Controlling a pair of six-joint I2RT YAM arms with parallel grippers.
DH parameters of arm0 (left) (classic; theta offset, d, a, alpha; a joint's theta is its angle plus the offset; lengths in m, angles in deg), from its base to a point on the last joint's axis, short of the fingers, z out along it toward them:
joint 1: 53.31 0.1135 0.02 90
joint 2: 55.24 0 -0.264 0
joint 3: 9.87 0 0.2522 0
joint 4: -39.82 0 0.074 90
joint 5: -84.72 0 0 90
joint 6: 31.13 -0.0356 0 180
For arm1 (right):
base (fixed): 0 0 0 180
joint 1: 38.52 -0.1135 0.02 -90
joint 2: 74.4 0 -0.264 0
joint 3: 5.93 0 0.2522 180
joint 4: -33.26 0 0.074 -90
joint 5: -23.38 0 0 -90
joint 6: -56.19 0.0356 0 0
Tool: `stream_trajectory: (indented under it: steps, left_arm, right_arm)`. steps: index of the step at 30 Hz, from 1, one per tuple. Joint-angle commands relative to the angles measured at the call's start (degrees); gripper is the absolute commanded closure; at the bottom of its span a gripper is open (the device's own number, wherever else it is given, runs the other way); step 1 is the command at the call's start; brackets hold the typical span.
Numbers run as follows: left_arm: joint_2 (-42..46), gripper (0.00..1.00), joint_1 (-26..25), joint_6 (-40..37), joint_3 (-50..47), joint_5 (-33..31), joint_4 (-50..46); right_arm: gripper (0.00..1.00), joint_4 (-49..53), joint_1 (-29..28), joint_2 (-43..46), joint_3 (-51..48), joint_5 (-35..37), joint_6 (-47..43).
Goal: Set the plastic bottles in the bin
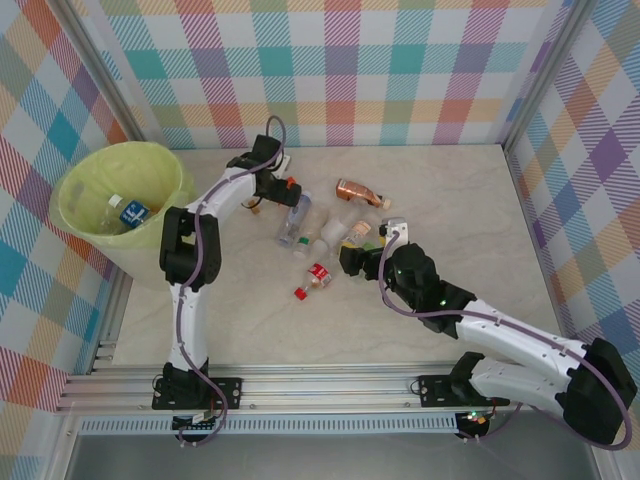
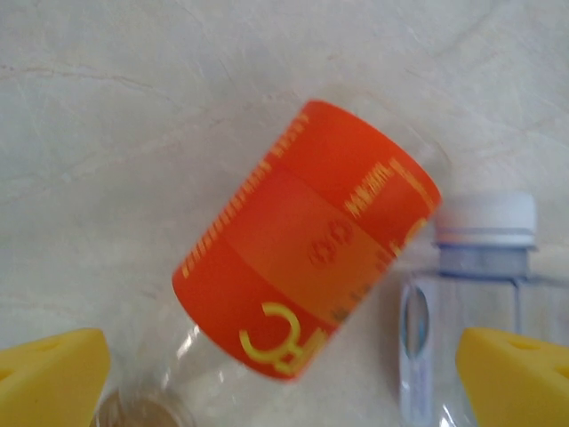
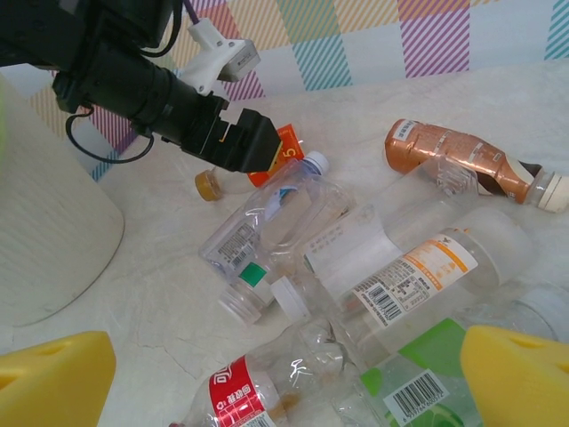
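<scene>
My left gripper moves down next, fingers open, around the orange label [image 1: 291, 182] [image 2: 307, 240], since the slanted bottle lies below it on the tabletop between its yellow fingers.
Several plastic bottles lie bunched mid-table. My left gripper [image 1: 272, 186] hangs open over an orange-labelled bottle [image 2: 307, 267], which lies slanted between its yellow fingertips [image 2: 49, 378]; a white-capped clear bottle [image 2: 484, 233] lies beside it on the right. My right gripper [image 1: 352, 262] is open above the near end of the pile, over a red-labelled bottle [image 3: 236, 396] and a green-labelled bottle [image 3: 418, 382]. Beyond these lie an orange-and-white-labelled bottle [image 3: 418, 271] and a brown bottle [image 3: 453, 156]. The bin [image 1: 85, 185], lined with a yellow-green bag, stands at far left with a blue-labelled bottle [image 1: 133, 213] inside.
The left arm [image 3: 133, 80] stretches across the table from the bin side to the pile. The bin's pale wall [image 3: 44, 231] stands just left of the pile. Checked walls close in the back and both sides. Bare tabletop lies to the right and near side.
</scene>
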Motion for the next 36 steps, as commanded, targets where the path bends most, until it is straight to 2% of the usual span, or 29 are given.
stream_trajectory:
  steps: [1, 4, 7, 14, 21, 28, 36]
  left_arm:
    - [-3.3, 0.0, 2.0, -1.9, 6.0, 3.9, -3.2]
    - [-7.5, 0.03, 2.1, -3.4, 10.9, 6.4, -7.0]
    - [-11.3, 0.05, 2.0, -3.6, 15.4, 5.7, -9.7]
    - [-15.5, 0.11, 2.0, -4.1, 18.7, 9.1, -11.2]
    - [-16.4, 0.26, 2.0, -2.0, 20.6, 6.8, -12.4]
    - [-12.1, 0.37, 2.0, 0.4, 15.5, 7.1, -8.5]
    - [-1.4, 0.43, 2.0, 5.2, 2.1, 7.0, 1.1]
  right_arm:
    - [0.0, 0.9, 0.3, 1.4, -0.6, 1.3, 0.3]
    - [0.0, 1.0, 0.3, 1.5, -0.6, 1.7, 0.1]
    - [0.0, 1.0, 0.2, 1.7, -0.6, 2.1, 0.1]
    - [0.0, 0.5, 0.2, 1.3, -1.1, 3.1, 1.3]
    - [0.0, 0.6, 0.2, 0.9, -1.0, 3.1, 1.5]
    - [0.0, -0.1, 0.3, 0.5, -1.0, 3.0, 1.4]
    - [0.0, -0.6, 0.2, -1.5, 0.1, -0.3, -0.4]
